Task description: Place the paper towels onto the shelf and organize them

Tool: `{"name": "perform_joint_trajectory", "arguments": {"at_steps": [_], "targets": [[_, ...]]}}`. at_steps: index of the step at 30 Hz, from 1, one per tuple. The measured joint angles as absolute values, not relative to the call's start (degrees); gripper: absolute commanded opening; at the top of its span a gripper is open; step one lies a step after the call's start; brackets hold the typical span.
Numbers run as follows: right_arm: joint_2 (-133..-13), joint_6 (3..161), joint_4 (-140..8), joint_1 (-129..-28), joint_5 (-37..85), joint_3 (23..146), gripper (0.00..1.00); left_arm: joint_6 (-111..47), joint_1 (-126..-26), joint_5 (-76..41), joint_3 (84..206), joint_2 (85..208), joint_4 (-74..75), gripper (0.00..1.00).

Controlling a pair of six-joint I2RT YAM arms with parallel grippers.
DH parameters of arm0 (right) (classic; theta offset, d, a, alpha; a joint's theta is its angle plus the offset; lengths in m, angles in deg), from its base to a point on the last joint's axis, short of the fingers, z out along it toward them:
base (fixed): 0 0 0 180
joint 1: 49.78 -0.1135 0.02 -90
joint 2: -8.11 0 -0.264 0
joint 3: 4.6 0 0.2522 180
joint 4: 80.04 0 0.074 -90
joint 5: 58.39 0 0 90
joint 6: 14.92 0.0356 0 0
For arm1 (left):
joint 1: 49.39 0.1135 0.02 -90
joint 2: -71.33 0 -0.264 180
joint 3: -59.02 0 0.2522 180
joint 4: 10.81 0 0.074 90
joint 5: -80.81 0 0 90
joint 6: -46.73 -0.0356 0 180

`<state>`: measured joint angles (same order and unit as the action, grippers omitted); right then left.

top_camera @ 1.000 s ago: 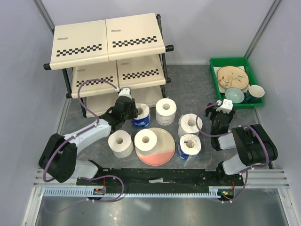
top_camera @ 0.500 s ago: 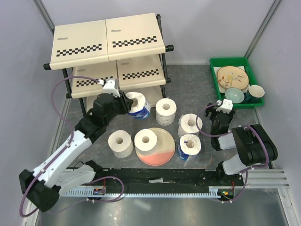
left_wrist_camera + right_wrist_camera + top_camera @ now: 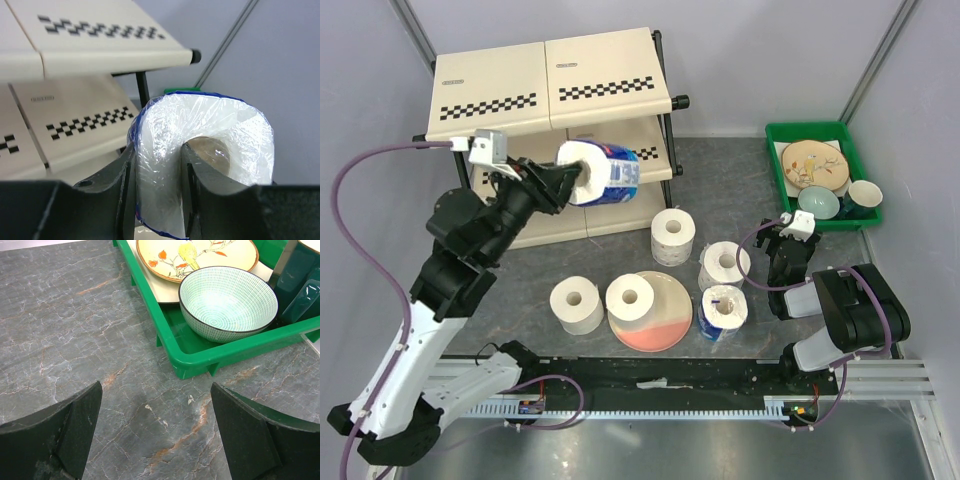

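My left gripper lifts and carries the blue-wrapped roll outward onto the shelf's empty top level's panel [image 3: 572, 77] [image 3: 55, 12] beside its seam next, to release it there.
My left gripper [image 3: 568, 180] is raised in front of the shelf [image 3: 550, 90] and is shut on a blue-wrapped paper towel roll [image 3: 603, 171], held about level with the top tier. In the left wrist view one finger sits inside the roll's core and the other outside its wall; the gripper [image 3: 157, 195] pinches the roll [image 3: 210, 135] with the shelf [image 3: 100, 45] behind. On the table stand unwrapped rolls [image 3: 673, 234], [image 3: 723, 264], [image 3: 576, 303], one roll [image 3: 632, 297] on the pink plate [image 3: 665, 325], and a second blue-wrapped roll [image 3: 723, 310]. My right gripper [image 3: 790, 238] is open and empty over the table [image 3: 156, 440].
A green tray [image 3: 775, 135] of dishes stands at the back right; its corner [image 3: 200, 352] with a patterned bowl [image 3: 227, 300] lies just ahead of the right gripper. Grey walls close in on both sides. The arms' base rail runs along the near edge.
My left gripper has lifted the blue-wrapped roll off the table and carried it up towards the shelf's top tier. The right arm has not moved.
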<state>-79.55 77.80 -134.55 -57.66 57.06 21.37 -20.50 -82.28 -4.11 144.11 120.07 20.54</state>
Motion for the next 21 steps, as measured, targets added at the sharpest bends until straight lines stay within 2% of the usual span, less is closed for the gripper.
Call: {"name": "perform_joint_trajectory", "arguments": {"at_steps": [12,21], "targets": [[-79.55,77.80,-134.55,-57.66,57.06,21.37,0.98,-29.79,-82.28,-3.32,174.67,137.81,23.07,0.29],[-79.55,77.80,-134.55,-57.66,57.06,21.37,0.98,-37.99,-82.28,3.81,190.12,150.77,27.81,0.33]]}}
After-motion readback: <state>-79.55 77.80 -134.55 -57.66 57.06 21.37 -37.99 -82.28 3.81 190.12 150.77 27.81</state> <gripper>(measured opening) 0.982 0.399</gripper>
